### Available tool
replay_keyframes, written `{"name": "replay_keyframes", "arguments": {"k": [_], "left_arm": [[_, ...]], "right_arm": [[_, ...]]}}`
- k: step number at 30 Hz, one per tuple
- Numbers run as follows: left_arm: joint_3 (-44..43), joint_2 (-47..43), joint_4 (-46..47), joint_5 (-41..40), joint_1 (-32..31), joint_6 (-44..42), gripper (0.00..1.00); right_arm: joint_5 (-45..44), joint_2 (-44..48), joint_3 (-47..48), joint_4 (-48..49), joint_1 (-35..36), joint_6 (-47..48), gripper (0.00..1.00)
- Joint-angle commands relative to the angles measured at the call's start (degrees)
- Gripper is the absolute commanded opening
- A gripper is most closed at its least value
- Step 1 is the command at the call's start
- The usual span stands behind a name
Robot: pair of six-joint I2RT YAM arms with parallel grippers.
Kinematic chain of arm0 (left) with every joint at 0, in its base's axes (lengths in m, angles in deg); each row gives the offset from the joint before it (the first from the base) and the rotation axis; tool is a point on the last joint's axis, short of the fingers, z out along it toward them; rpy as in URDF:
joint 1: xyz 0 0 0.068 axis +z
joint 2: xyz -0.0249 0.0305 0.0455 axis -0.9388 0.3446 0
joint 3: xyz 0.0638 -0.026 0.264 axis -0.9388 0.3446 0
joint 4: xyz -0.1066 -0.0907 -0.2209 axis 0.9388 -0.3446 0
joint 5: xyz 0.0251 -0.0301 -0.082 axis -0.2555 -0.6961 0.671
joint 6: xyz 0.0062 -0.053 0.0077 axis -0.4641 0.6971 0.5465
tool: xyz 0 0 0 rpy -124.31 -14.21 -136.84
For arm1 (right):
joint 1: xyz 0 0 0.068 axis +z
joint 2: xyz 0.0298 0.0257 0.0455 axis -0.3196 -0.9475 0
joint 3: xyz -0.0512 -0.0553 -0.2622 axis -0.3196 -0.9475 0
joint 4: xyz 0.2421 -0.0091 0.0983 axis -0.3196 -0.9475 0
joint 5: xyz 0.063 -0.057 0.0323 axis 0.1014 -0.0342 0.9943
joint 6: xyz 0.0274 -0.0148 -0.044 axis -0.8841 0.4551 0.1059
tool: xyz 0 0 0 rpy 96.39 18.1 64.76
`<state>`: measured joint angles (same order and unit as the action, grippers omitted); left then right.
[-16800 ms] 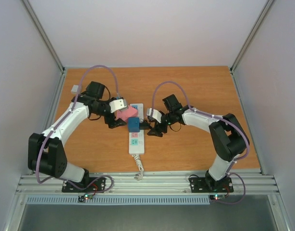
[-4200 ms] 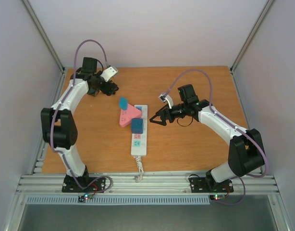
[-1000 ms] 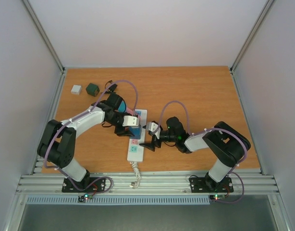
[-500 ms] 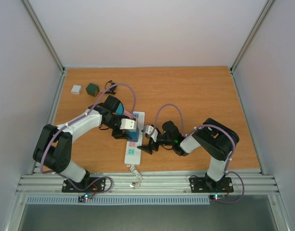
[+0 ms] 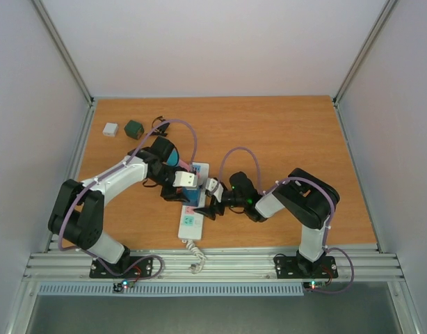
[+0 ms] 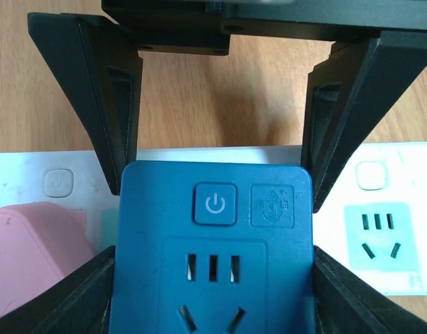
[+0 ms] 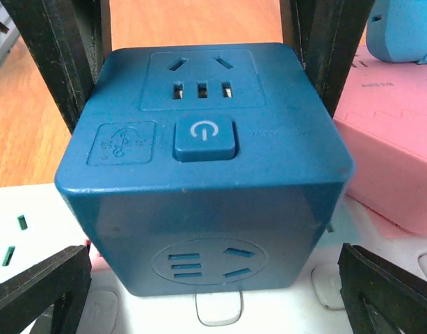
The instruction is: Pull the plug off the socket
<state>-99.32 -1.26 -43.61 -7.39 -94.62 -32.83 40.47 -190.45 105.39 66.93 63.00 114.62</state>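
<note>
My left gripper lifts next, moves left in the top view and lowers the plug onto bare wood by the white block, since that spot lies clear.
The socket is a long white strip lying at a slant on the wooden table, its cord end nearest me. A dark blue cube plug sits in it, seen clearly in the left wrist view and the right wrist view. My left gripper comes down from above and is shut on the cube's two sides; its fingers flank the cube. My right gripper is open, with its fingers on either side of the cube, low at the strip.
A pink plug sits in the strip beside the blue one, with a light blue plug beyond it. A green cube, a small white block and a black part lie at the far left.
My right gripper has slid left up to the strip and now straddles the blue plug. My left gripper has come down and closed on the blue plug. The strip's near end has shifted slightly left.
</note>
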Motion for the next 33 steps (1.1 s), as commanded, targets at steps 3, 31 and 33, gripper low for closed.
{"name": "replay_keyframes", "arguments": {"k": [3,31,33], "left_arm": [[-4.5,-0.8,-9.1,9.6,-0.5,-1.7,0.33],[-5.8,-5.8,-15.1,6.4,5.7,-4.9,0.26],[-6.5,-6.5,-16.5,6.5,7.0,-5.6,0.26]], "right_arm": [[-0.2,-0.9,0.7,-2.6,0.5,1.4,0.98],[0.0,-3.5,1.7,-8.6,1.2,3.2,0.98],[0.2,-3.3,1.5,-8.5,1.2,3.0,0.98]]}}
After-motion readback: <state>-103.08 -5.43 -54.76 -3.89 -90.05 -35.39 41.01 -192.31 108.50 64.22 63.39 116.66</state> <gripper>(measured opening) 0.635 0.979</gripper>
